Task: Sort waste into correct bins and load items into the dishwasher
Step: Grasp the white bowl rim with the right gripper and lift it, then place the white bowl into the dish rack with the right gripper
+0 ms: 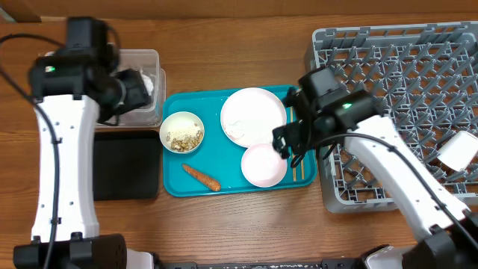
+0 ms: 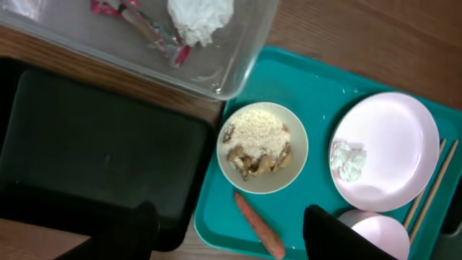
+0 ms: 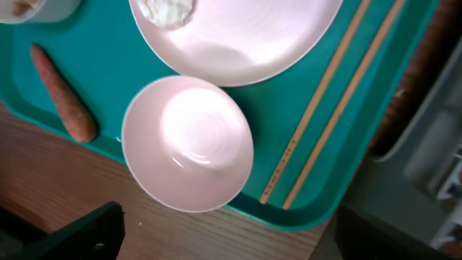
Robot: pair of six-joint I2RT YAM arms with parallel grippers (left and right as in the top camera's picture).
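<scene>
The white bowl is empty and fit for the rack [image 1: 403, 82], so my right gripper moves down next, open fingers straddling the bowl's rim by the chopsticks.
In the clear tub [image 2: 238, 65] lie a crumpled white tissue [image 2: 201, 18] and a red wrapper [image 2: 144, 29]. My left gripper [image 2: 234, 238] hangs open and holds nothing, high over the edge between the black tray [image 2: 94, 152] and the teal tray [image 2: 317, 79]. On the teal tray are a small bowl of rice scraps [image 2: 262, 148], a carrot piece [image 2: 258, 225], a white plate [image 1: 254, 116], an empty white bowl [image 3: 188, 144] and chopsticks [image 3: 325, 123]. My right gripper [image 3: 231, 242] is open above the empty bowl's near rim. The grey dish rack [image 1: 403, 82] stands at the right.
A white cup [image 1: 457, 149] lies in the rack's right part. The plate carries a small white wad of tissue [image 2: 349, 160]. The right arm's body reaches across the rack's front left corner [image 1: 336, 187]. Bare wooden table [image 1: 239, 224] shows in front of the trays.
</scene>
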